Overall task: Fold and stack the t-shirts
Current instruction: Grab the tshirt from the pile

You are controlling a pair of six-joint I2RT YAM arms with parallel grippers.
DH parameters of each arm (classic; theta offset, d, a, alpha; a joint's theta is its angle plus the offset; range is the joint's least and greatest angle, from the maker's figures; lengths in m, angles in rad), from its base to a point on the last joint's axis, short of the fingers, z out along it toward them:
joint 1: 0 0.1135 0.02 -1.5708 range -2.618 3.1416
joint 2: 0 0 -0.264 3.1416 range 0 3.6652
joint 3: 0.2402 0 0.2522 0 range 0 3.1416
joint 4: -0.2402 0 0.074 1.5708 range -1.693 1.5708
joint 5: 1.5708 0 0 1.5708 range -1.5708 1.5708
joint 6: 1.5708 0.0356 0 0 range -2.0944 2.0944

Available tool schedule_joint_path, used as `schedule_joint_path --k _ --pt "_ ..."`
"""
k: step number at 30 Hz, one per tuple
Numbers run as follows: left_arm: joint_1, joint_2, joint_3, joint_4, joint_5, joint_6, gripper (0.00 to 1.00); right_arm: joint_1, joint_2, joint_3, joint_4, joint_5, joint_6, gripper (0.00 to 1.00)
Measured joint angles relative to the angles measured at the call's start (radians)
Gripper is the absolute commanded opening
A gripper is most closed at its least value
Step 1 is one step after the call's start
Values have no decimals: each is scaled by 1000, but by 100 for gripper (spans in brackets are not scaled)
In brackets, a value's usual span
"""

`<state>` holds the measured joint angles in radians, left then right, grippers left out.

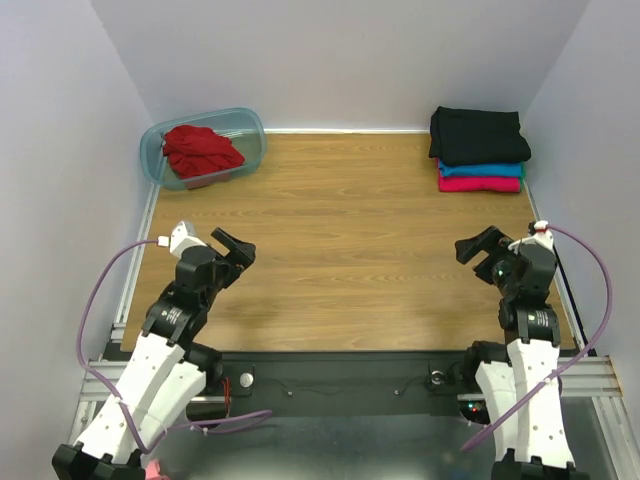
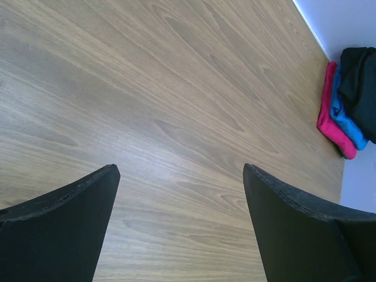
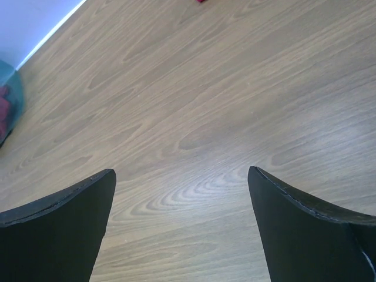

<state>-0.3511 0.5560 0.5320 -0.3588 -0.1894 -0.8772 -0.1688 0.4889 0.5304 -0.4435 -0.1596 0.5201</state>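
My open left gripper moves outward next and then down into the tub, onto a fold of the deep red t-shirt (image 1: 202, 151), since that one is still unfolded.
A deep red t-shirt (image 1: 202, 151) lies crumpled in the pale blue plastic tub (image 1: 155, 150) at the back left. At the back right, three folded t-shirts are stacked: black (image 1: 477, 135) on top, teal blue (image 1: 482, 170) in the middle, magenta pink (image 1: 480, 184) at the bottom. The stack also shows in the left wrist view (image 2: 346, 106). My left gripper (image 1: 237, 252) is open and empty above the bare wood at the near left. My right gripper (image 1: 478, 251) is open and empty above the wood at the near right.
The wooden table (image 1: 340, 240) is walled on the left, back and right. The tub's edge shows at the far left of the right wrist view (image 3: 9, 106). The arm bases and purple cables (image 1: 95, 300) sit at the near edge.
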Motion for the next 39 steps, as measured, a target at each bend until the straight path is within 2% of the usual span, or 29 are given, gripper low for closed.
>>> schedule_joint_path --k 4,8,12,18,20,22,27,30,36,39 --pt "0 66 13 12 -8 8 98 0 15 0 0 -16 0 100" --pt "6 253 145 33 -37 38 98 0 38 15 -2 -51 -4 100" --pt "72 553 423 61 -40 94 98 0 73 26 -1 -82 -12 100" --pt "247 983 907 47 13 201 98 0 127 27 -2 -138 -27 100" --pt "305 1172 1122 -15 37 241 98 0 141 27 -3 -146 -30 100" --pt "350 1397 1403 -63 47 280 98 0 146 27 -2 -153 -33 100" --pt "416 1798 1837 -158 89 336 98 0 177 27 -2 -161 -35 100" --pt "443 1884 1836 -172 114 338 98 0 198 27 -2 -167 -37 100" --pt "473 1934 1794 -164 100 320 98 0 207 27 -2 -171 -38 100" --pt "478 1982 1852 -145 99 309 55 0 207 27 -2 -171 -38 100"
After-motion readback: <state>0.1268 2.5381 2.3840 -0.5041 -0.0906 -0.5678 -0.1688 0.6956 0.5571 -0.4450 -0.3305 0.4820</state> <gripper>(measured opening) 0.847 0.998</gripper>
